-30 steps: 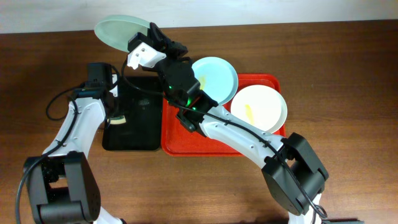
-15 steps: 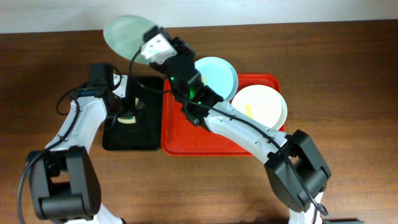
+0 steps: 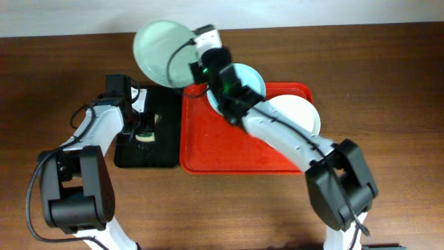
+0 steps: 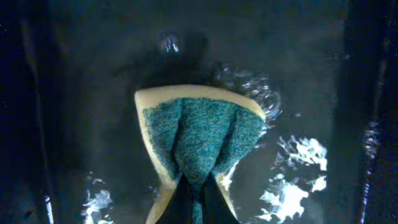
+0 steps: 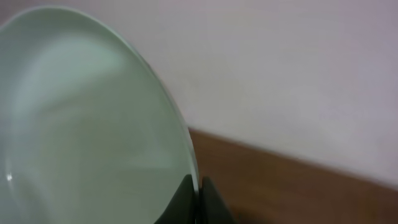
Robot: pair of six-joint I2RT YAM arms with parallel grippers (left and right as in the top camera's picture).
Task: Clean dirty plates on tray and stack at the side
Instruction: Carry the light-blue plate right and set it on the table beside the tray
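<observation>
Bare tabletop is below my right gripper and to its right in the overhead view, so I need to swing the gripper past the white plate (image 3: 298, 114) and down to release.
My right gripper (image 3: 196, 61) is shut on the rim of a pale mint plate (image 3: 162, 53) and holds it tilted in the air over the black tray's far end; the right wrist view shows its fingers (image 5: 198, 198) pinching that plate (image 5: 81, 137). A second mint-blue plate (image 3: 251, 82) leans at the far edge of the red tray (image 3: 215, 153). A white plate (image 3: 298, 114) with a yellow smear lies at the tray's right. My left gripper (image 3: 141, 127) is shut on a green-and-yellow sponge (image 4: 199, 137), pressed down in the black tray.
A narrow black tray (image 3: 163, 149) lies left of the red tray; it is wet, with water drops (image 4: 298, 180) on its floor. A pale wall (image 5: 298, 74) runs behind the brown wooden table (image 3: 388, 104).
My right gripper has carried the mint plate to the right and nearer the red tray. My left gripper has moved the sponge a little to the right in the black tray.
</observation>
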